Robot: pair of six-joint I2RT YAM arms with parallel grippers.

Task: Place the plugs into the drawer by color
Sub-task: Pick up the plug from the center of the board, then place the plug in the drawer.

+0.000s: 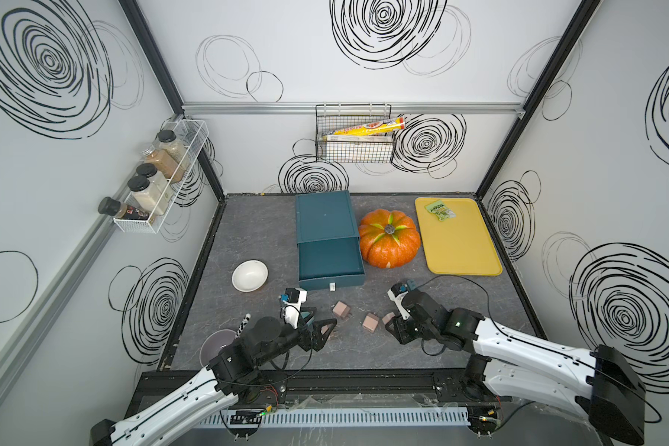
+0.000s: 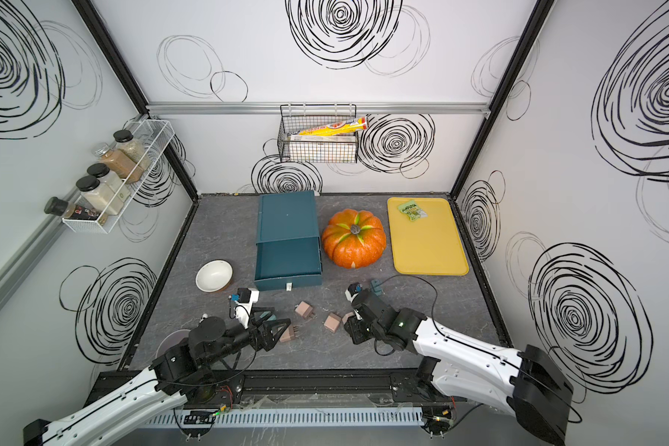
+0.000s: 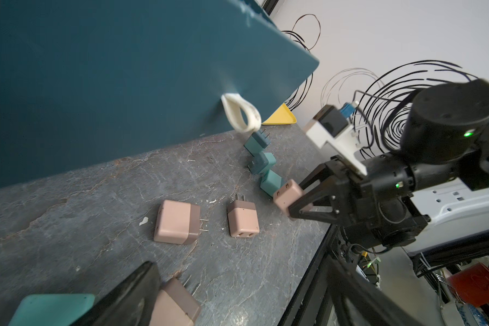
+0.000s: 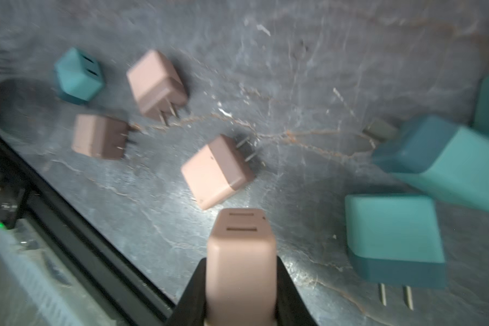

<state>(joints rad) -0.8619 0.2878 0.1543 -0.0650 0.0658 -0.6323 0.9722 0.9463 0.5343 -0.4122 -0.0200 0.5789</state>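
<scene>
My right gripper rises next, carries the pink plug outward and lowers there to release the plug. The bottom of the drawer's half by the pumpkin is bare.
The dark teal chest (image 1: 323, 216) stands at the back with its bottom drawer (image 1: 331, 262) pulled out and showing nothing inside. Its white pull tab (image 3: 242, 115) hangs in front. My right gripper (image 4: 241, 271) is shut on a pink plug (image 4: 241, 254), just above the table. Loose pink plugs (image 1: 341, 309) (image 1: 370, 322) lie between the arms. Teal plugs (image 3: 257, 142) (image 3: 261, 163) (image 3: 271, 182) lie in a row beside the right arm. My left gripper (image 1: 327, 316) is open and low. A pink plug (image 3: 175, 304) lies between its fingers and a teal plug (image 3: 51, 309) just outside one of them.
An orange pumpkin (image 1: 389, 238) sits right of the chest. Further right is a yellow tray (image 1: 458, 247) with a green packet (image 1: 440, 210). A white bowl (image 1: 249, 275) stands left of the drawer, a purple cup (image 1: 217, 345) under the left arm. The table's black front rail (image 1: 344, 380) is close behind both grippers.
</scene>
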